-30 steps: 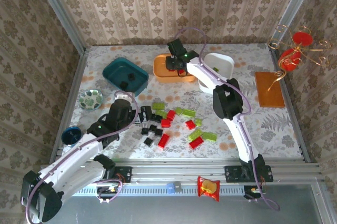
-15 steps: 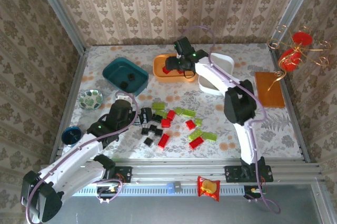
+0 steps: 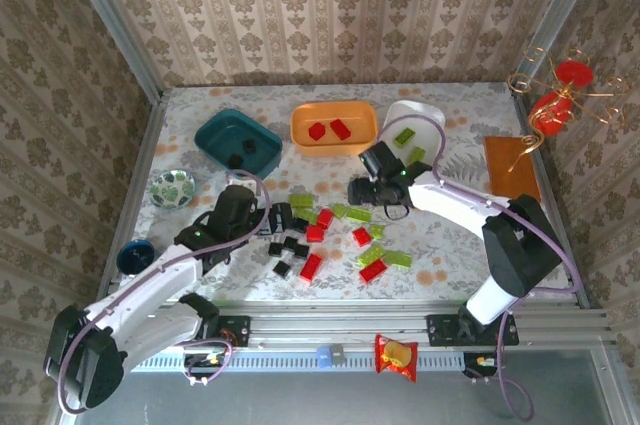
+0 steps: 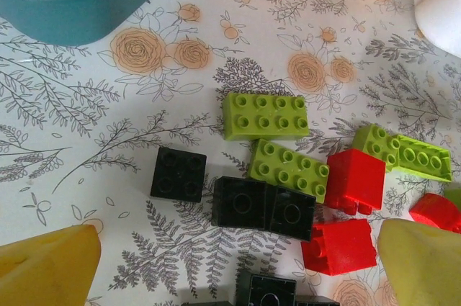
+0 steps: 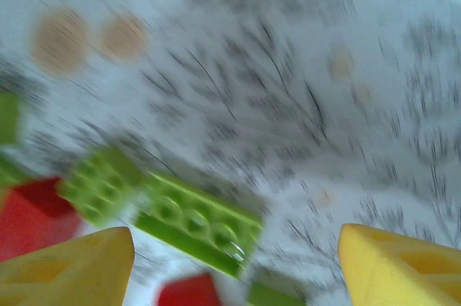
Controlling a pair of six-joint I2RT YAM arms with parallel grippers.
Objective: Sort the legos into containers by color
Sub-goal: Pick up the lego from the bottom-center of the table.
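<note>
The gap beside the red brick has room for a fingertip, so my open right gripper will next move back and down over the small green brick (image 3: 376,231) there.
Black, red and lime green legos (image 3: 320,235) lie scattered mid-table. The orange tray (image 3: 304,127) holds two red bricks, the white tray (image 3: 427,121) has green ones, and the dark teal tray (image 3: 215,133) has two black ones. My left gripper (image 3: 268,219) hovers open over the black bricks; in its wrist view the gripper (image 4: 234,266) has black bricks (image 4: 263,209) between its yellow fingertips (image 4: 47,266), not touching them. My right gripper (image 3: 356,191) is open above the pile's upper edge; its blurred wrist view puts the gripper (image 5: 234,270) over a green brick (image 5: 198,223).
A patterned bowl (image 3: 173,188) and a dark blue bowl (image 3: 135,256) stand at the left. A brown board (image 3: 511,169) and a red-and-gold ornament (image 3: 560,95) are at the right. A snack packet (image 3: 396,355) lies by the front rail.
My right arm has swung from over the orange tray back down to the pile, uncovering two red bricks in that tray. My left gripper edged right toward the black bricks.
</note>
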